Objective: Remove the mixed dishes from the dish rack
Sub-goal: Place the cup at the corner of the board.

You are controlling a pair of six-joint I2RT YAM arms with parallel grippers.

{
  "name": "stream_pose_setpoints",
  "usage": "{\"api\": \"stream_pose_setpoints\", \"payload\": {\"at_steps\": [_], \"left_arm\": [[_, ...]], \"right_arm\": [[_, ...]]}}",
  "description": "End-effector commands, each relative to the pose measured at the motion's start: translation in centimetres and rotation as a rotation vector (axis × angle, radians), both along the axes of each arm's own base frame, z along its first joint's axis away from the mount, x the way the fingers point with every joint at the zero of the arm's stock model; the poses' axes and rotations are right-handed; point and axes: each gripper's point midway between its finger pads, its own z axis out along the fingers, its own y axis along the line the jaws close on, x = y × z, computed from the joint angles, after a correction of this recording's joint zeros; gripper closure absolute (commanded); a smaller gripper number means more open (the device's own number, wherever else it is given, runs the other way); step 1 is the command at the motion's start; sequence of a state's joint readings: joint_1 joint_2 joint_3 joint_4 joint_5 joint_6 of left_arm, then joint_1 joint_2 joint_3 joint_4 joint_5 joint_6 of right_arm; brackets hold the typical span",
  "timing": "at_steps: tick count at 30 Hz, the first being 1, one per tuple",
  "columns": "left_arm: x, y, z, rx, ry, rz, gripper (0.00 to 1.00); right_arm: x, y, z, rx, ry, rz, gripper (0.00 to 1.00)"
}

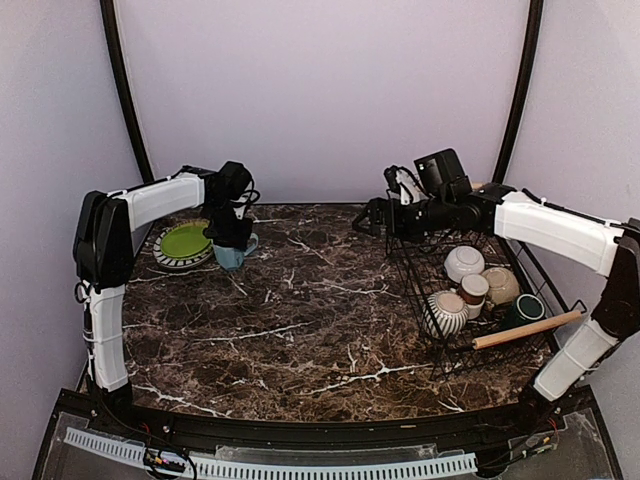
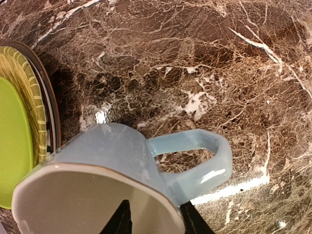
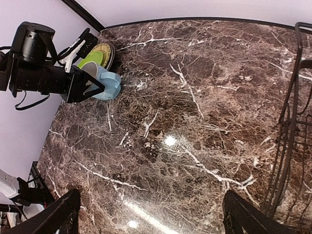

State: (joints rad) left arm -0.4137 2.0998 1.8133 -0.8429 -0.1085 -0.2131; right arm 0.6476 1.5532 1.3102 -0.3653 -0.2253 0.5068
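The small white cup with the brown band has its base (image 1: pixel 474 285) facing up, so my right gripper should swing back and to the right in the top view, then lower around it.
A light blue mug (image 1: pixel 236 256) (image 2: pixel 112 151) (image 3: pixel 108 84) stands upright on the marble table beside a lime-green plate (image 1: pixel 185 241) (image 2: pixel 12 146) that lies on a striped plate (image 2: pixel 30 97). My left gripper (image 1: pixel 228 234) (image 2: pixel 156 204) straddles the mug's rim by the handle, one finger inside and one outside, the inner finger standing off the wall, open. The black wire dish rack (image 1: pixel 436 345) (image 3: pixel 287 146) at the right holds a white bowl (image 1: pixel 465 263), a striped grey bowl (image 1: pixel 446 312), a small white cup (image 1: pixel 473 290) with a brown band and a dark green mug (image 1: pixel 524 310). My right gripper (image 1: pixel 368 218) (image 3: pixel 151 195) hovers wide open and empty over the table, left of the rack.
A wooden rod handle (image 1: pixel 527 329) lies along the rack's near side. A beige bowl (image 1: pixel 501 285) also sits in the rack. Walls close in the table on the left, back and right.
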Motion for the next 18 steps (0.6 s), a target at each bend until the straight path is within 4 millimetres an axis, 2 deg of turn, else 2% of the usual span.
{"api": "stream_pose_setpoints", "payload": {"at_steps": [1, 5, 9, 14, 18], "left_arm": [[-0.7, 0.0, 2.6, -0.031, -0.018, -0.007, 0.61], [-0.9, -0.3, 3.8, -0.061, -0.037, -0.013, 0.52], [-1.0, -0.5, 5.0, -0.081, -0.07, -0.021, 0.42], [-1.2, -0.8, 7.3, -0.123, -0.12, -0.027, 0.33], [-1.6, -1.2, 9.0, -0.162, -0.179, -0.044, 0.28]], "right_arm": [[-0.2, -1.8, 2.4, -0.059, -0.081, -0.042, 0.01], [-0.4, -3.6, 2.3, -0.131, -0.093, -0.083, 0.01], [-0.5, -6.3, 2.1, -0.211, -0.084, -0.158, 0.01], [-1.0, -11.1, 1.3, -0.288, -0.045, -0.284, 0.01], [-2.1, -15.0, -0.5, -0.322, 0.053, -0.386, 0.01]]}}
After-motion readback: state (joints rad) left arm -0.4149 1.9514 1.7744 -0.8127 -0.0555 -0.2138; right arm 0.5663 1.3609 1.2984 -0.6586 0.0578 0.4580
